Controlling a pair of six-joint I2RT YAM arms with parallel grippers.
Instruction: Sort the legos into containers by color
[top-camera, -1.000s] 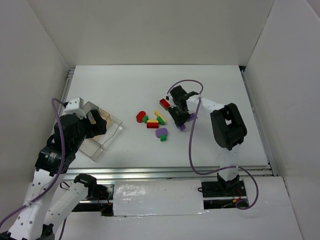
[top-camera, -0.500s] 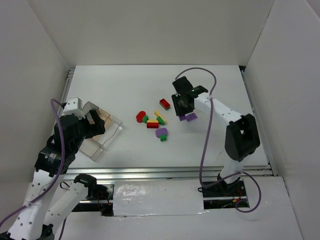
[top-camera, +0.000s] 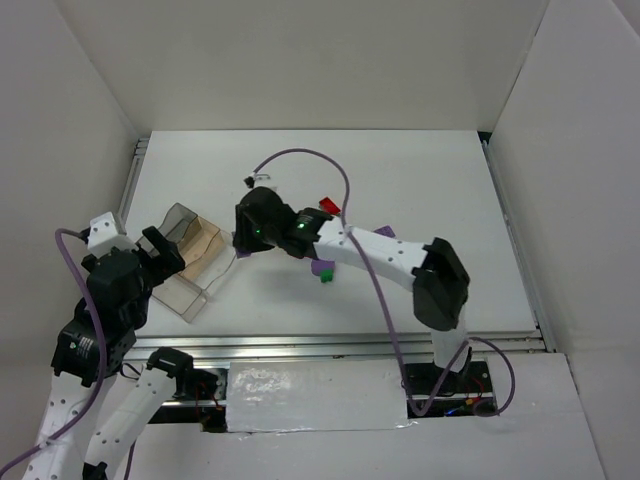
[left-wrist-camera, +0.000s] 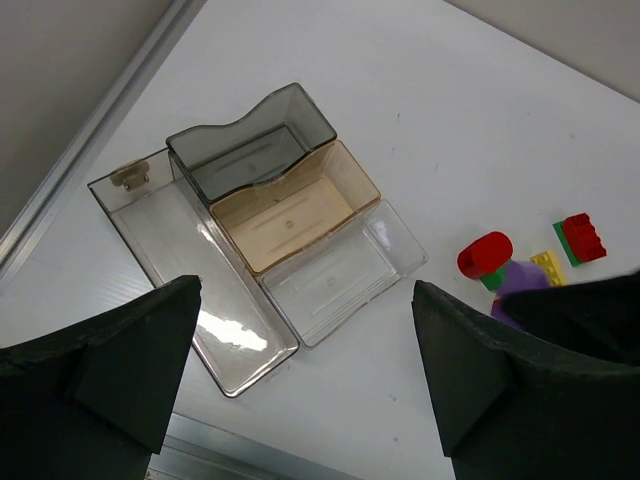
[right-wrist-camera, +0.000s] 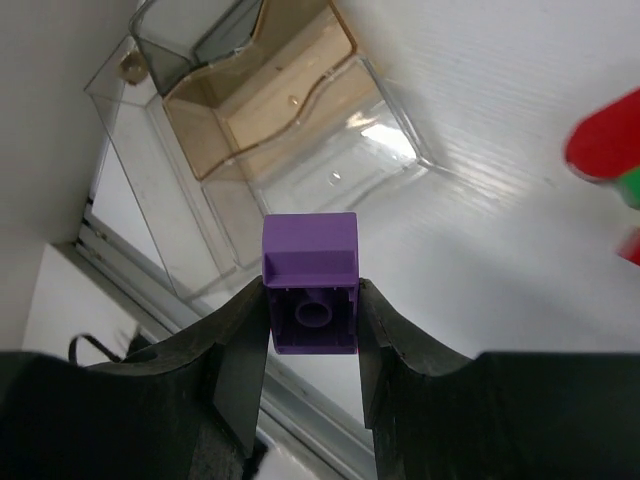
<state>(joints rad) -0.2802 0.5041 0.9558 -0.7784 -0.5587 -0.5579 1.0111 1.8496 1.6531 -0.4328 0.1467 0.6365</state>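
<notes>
My right gripper shifts to the left in the overhead view next, over the tray's small clear section (top-camera: 215, 267) (right-wrist-camera: 335, 168), as the held purple brick still hangs beside the tray.
My right gripper (top-camera: 240, 248) is shut on a purple brick (right-wrist-camera: 310, 285) and holds it in the air just right of the clear divided tray (top-camera: 198, 270), close to its clear compartment (right-wrist-camera: 335, 170). The tray (left-wrist-camera: 240, 335) has a grey, a brownish and two clear compartments, and all look empty. My left gripper (top-camera: 163, 250) is open and empty, above the tray's near left side. Loose legos lie to the right: a red brick (top-camera: 328, 206), a purple one (top-camera: 385, 232), a purple-and-green pair (top-camera: 322, 270). The left wrist view shows a red rounded one (left-wrist-camera: 485, 253) and a yellow one (left-wrist-camera: 548, 265).
My right arm (top-camera: 370, 250) stretches across the table's middle and hides part of the lego pile. A metal rail (top-camera: 330, 345) runs along the near edge. White walls close in the left, back and right sides.
My right arm swung left from the lego pile to the tray's right edge with the purple brick. My left arm rose slightly and moved left, staying over the tray.
</notes>
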